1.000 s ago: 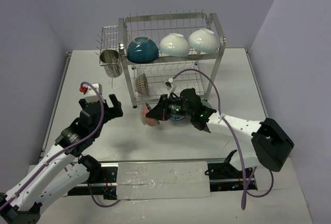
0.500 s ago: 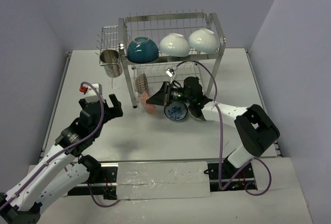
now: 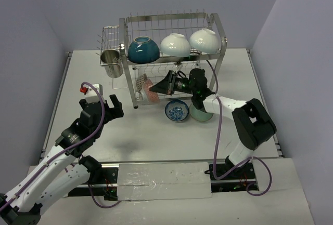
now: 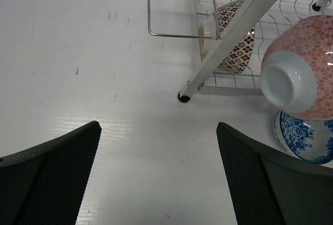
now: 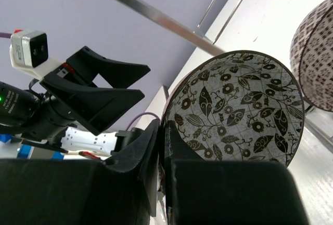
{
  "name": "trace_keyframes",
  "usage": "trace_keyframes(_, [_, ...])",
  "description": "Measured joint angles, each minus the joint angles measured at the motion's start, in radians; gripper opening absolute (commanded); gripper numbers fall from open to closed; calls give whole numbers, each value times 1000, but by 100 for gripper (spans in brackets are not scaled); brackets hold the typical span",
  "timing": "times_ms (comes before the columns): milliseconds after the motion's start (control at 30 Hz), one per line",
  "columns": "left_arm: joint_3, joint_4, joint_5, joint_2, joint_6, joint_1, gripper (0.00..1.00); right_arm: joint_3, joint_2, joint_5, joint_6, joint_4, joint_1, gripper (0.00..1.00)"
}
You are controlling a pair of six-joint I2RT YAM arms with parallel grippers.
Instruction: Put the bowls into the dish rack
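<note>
The wires beside the brown-patterned bowl [image 3: 141, 82] lie outward of and below the red bowl, so the robot's right gripper needs to move outward next, then down, to release the red bowl.
The dish rack [image 3: 218, 53] carries a teal bowl [image 3: 143, 50] and two white bowls [image 3: 175, 44] on its top tier. On the lower tier a brown-patterned bowl [image 3: 141, 82] stands on edge. My right gripper [image 3: 160, 89] is shut on the rim of a red patterned bowl [image 3: 152, 92], held tilted at the lower tier's front beside it. In the right wrist view the gripper [image 5: 165, 131] pinches the leaf-printed red bowl [image 5: 239, 105]. A blue-white bowl [image 3: 177, 111] and a pale green bowl [image 3: 202, 114] sit on the table. My left gripper [image 3: 106, 105] hangs open over bare table, fingers [image 4: 57, 173] wide.
A steel cup [image 3: 111, 63] hangs on the left of the rack at its small side basket [image 3: 110, 37]. The rack's front left leg [image 4: 182, 97] lies just ahead of my left gripper. Grey walls close in on both sides of the table [image 3: 93, 79].
My right gripper has carried the red bowl up and back from the table to the rack's lower tier, uncovering the blue-white and pale green bowls. The left arm has stayed still.
</note>
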Motion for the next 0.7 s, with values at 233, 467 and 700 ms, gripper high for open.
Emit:
trace_keyframes(233, [0, 0, 0, 0, 0, 0, 99, 0, 3, 34, 3, 45, -31, 0])
trace_keyframes(467, [0, 0, 0, 2, 0, 1, 99, 0, 53, 109, 43, 154, -38, 0])
trace_keyframes(700, [0, 0, 0, 1, 0, 1, 99, 0, 151, 179, 111, 271, -50, 0])
